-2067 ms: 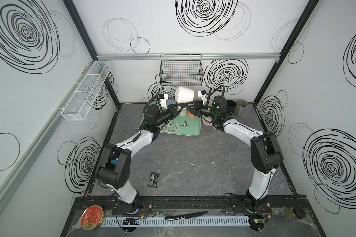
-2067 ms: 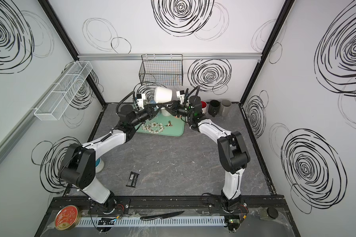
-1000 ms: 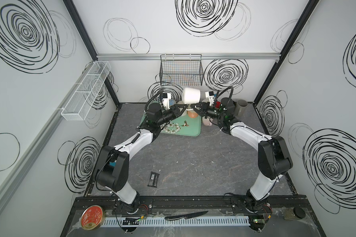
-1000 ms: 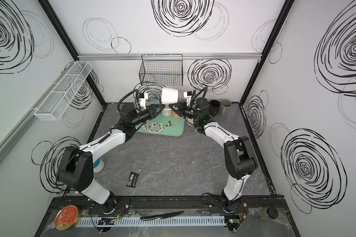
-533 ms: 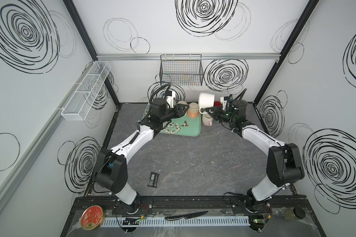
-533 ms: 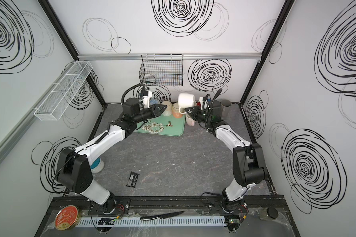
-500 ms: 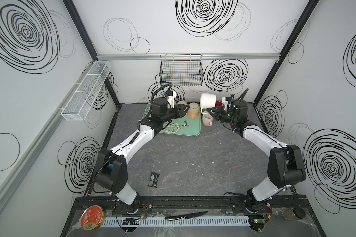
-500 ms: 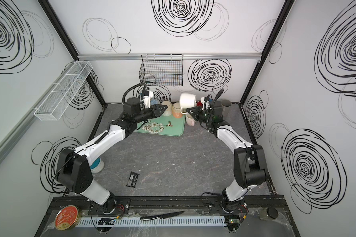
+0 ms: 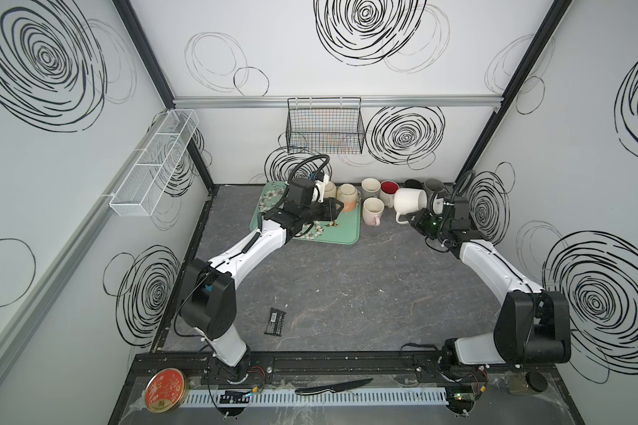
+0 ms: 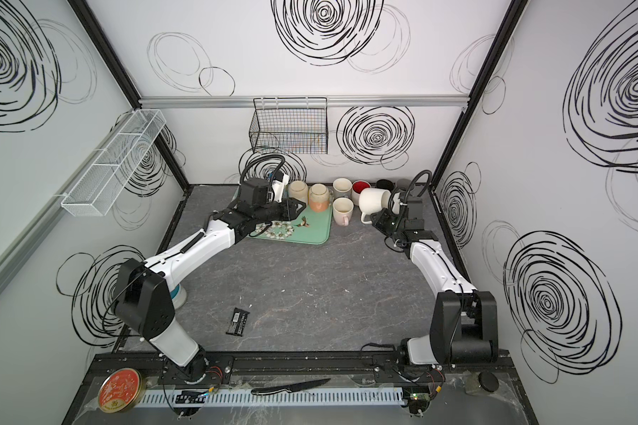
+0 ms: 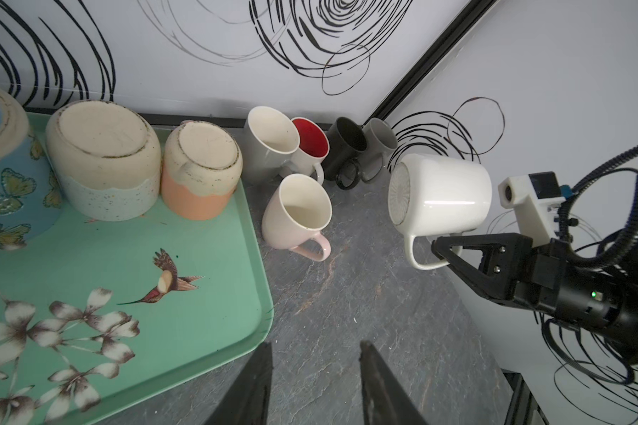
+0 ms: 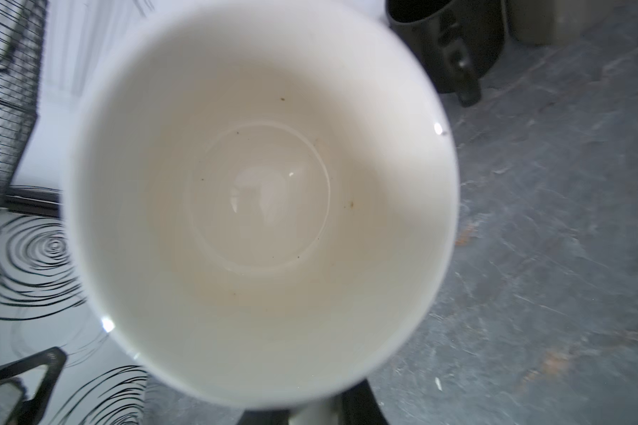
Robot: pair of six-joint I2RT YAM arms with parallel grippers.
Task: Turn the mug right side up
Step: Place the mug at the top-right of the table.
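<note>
My right gripper will next tip downward, lower the white mug onto the bare tabletop (image 9: 389, 226) beside the pink mug and release it, as the white mug's base still faces sideways.
The white mug (image 9: 409, 200) (image 10: 373, 201) hangs in the air on its side at the back right. Its base faces the tray and its mouth faces the right wrist. My right gripper (image 9: 413, 220) (image 10: 375, 219) is shut on the mug's handle (image 11: 417, 254), seen from the left wrist view. The right wrist view looks straight into the mug's empty inside (image 12: 262, 202). My left gripper (image 9: 337, 209) (image 10: 298, 208) (image 11: 315, 346) stands open over the tray's right edge, with nothing between its fingers.
A green tray (image 9: 347, 237) holds upside-down mugs, one cream speckled (image 11: 104, 158) and one peach (image 11: 199, 169). Several upright mugs stand right of the tray, the pink one (image 11: 295, 217) nearest. A wire basket (image 9: 325, 128) hangs on the back wall. A small black object (image 9: 275, 321) lies on the floor.
My right gripper has carried the mug rightward from above the tray and lowered it, now on its side. The left arm has drawn back over the tray, its jaws slightly wider.
</note>
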